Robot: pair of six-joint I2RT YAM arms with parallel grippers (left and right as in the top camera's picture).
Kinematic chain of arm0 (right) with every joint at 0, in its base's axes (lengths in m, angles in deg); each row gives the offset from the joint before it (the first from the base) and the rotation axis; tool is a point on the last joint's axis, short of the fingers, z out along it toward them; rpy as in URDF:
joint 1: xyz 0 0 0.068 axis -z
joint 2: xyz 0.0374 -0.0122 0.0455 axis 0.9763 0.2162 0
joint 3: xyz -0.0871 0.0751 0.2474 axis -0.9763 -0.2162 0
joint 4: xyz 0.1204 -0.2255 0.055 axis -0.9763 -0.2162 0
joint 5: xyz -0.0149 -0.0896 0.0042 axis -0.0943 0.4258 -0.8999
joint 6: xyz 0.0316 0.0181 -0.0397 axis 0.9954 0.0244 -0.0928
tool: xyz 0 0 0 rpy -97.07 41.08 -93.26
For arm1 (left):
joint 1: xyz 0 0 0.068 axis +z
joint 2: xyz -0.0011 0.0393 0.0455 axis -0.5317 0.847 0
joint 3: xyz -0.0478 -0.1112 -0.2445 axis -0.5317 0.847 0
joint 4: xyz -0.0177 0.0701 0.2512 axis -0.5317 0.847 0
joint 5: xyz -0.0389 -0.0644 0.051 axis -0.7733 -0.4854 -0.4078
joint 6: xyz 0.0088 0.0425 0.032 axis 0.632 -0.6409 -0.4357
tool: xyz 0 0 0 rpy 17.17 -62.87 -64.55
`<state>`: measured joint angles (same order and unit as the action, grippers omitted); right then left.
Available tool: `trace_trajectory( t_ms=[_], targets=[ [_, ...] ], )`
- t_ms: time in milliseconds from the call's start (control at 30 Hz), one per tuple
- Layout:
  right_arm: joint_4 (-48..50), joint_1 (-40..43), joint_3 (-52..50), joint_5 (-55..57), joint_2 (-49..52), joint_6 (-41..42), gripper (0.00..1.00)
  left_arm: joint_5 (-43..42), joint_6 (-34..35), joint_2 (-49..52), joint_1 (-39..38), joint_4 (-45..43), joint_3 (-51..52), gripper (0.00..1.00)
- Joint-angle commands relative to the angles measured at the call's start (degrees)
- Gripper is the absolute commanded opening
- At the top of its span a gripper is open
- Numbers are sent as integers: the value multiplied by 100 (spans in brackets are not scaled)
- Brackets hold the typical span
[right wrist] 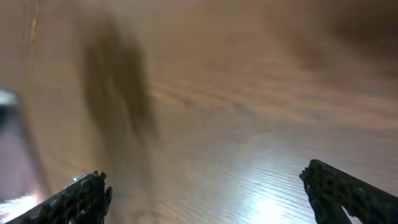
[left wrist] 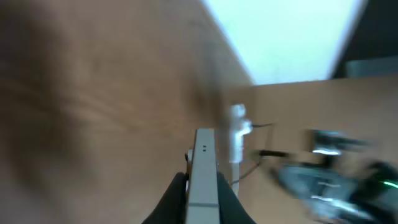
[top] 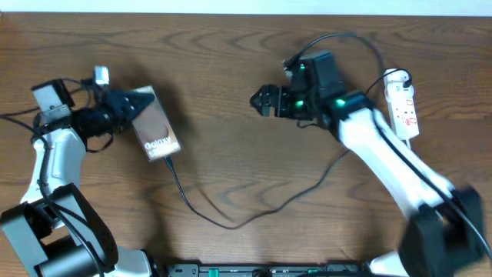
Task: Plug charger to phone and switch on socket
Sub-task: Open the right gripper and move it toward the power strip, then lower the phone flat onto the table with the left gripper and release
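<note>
The cable [top: 231, 223] already meets the phone's near end, so I should lower my left gripper toward the table's middle onto wood before releasing the phone.
The phone [top: 156, 123], a dark glossy slab with white Galaxy lettering at its near end, is tilted up at the left of the table. My left gripper [top: 129, 106] is shut on its far edge. In the left wrist view the phone's grey edge [left wrist: 203, 174] runs up between the two black fingers. The thin black charger cable [top: 231, 223] meets the phone's near end and runs right across the table towards the socket [top: 403, 104], a white power strip at the far right. My right gripper [top: 260, 100] is open and empty above bare wood [right wrist: 205, 186], left of the socket.
The right arm's white links [top: 400, 169] stretch from the front right corner across to the table's middle. The left arm's base [top: 46, 231] stands at the front left. The table's far edge and a bright wall show in the left wrist view [left wrist: 286, 37].
</note>
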<state>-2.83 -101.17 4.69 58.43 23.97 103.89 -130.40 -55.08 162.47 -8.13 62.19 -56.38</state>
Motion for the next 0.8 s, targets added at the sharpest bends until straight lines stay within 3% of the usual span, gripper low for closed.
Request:
trace_trajectory(
  t_ms=[0,167,300,767],
  targets=[
    [-372,-157,76,1473,-566,-114,99,1073,-695,-9,-409,293,24,7],
    [-649,-326,72,1639,-787,-96,99,2006,-680,160,-1335,136,101,7],
    [-717,-339,72,1639,-782,-96,99,2055,-363,643,-1674,-297,101,7],
    [-807,-341,72,1683,-776,-96,99,2057,-105,1823,-1705,-667,101,8]
  ],
)
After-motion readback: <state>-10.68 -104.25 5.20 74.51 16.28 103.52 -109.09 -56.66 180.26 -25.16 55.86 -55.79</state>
